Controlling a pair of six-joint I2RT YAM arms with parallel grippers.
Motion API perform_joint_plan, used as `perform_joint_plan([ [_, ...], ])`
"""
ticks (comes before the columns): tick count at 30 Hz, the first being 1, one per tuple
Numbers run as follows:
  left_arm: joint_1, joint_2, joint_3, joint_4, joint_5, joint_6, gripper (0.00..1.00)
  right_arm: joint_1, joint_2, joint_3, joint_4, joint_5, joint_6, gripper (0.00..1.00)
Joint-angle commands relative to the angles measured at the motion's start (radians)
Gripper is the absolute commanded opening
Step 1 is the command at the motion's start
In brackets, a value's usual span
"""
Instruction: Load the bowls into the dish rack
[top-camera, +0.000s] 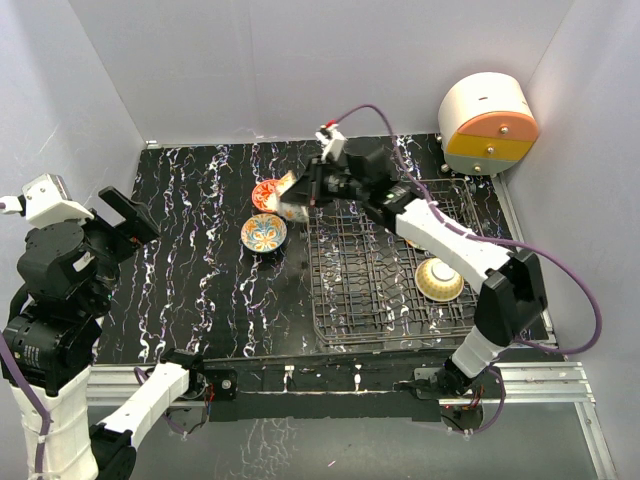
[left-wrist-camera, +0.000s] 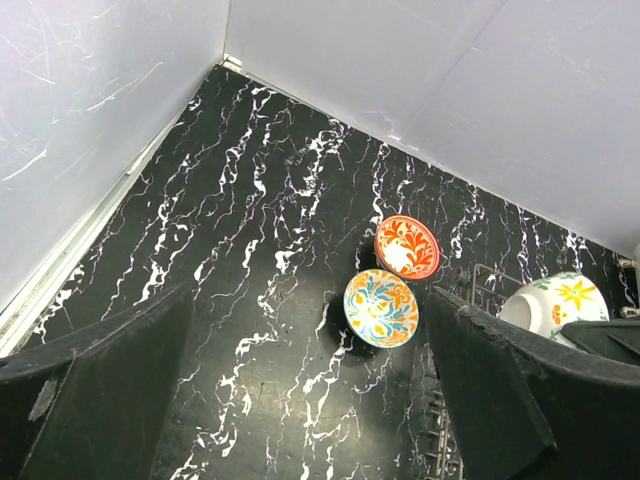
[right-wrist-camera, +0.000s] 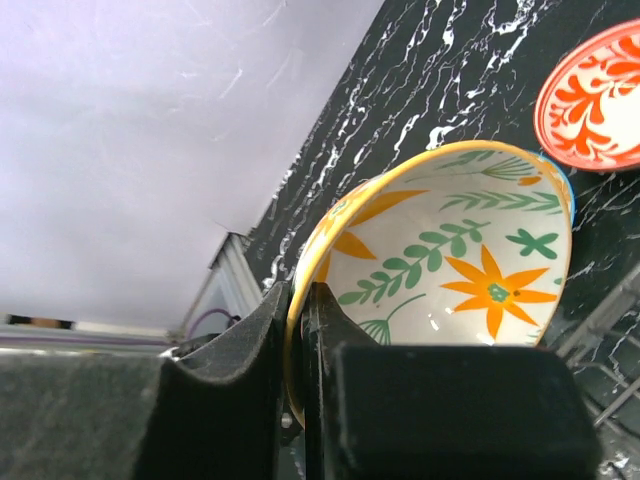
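Observation:
The rack's far corner by the red-orange bowl is empty below the cream bowl, so the robot's right gripper will next lower the cream bowl into that corner, tilt it flatter and release it.
My right gripper is shut on the rim of a cream bowl with orange flowers and green leaves. It holds the bowl tilted above the far left corner of the dish rack; the bowl also shows in the left wrist view. A red-orange bowl and a bowl painted blue and yellow sit on the table just left of the rack. Another bowl lies upside down in the rack. My left gripper is open and empty, far left of the bowls.
A round white, orange and yellow drawer unit stands at the back right, behind the rack. White walls close in the black marbled table on three sides. My right arm spans the rack's back half.

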Motion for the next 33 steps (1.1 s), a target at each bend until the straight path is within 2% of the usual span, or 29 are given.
perform_joint_plan([
  [1,-0.002,0.015,-0.003,0.012,0.017,-0.004,0.97,-0.075,-0.066,-0.139,0.319,-0.121,0.223,0.08],
  [9,-0.002,0.031,0.001,0.019,0.038,-0.006,0.97,-0.213,-0.060,-0.400,0.699,-0.082,0.469,0.08],
  [20,-0.002,0.053,0.002,0.036,0.056,0.002,0.97,-0.235,0.156,-0.467,1.086,0.009,0.727,0.08],
  [26,-0.003,0.058,0.003,0.038,0.048,0.007,0.97,-0.235,0.245,-0.539,1.226,0.088,0.837,0.08],
  [33,-0.003,0.060,-0.023,0.060,0.053,0.004,0.97,-0.234,0.357,-0.496,1.328,0.096,0.911,0.08],
])
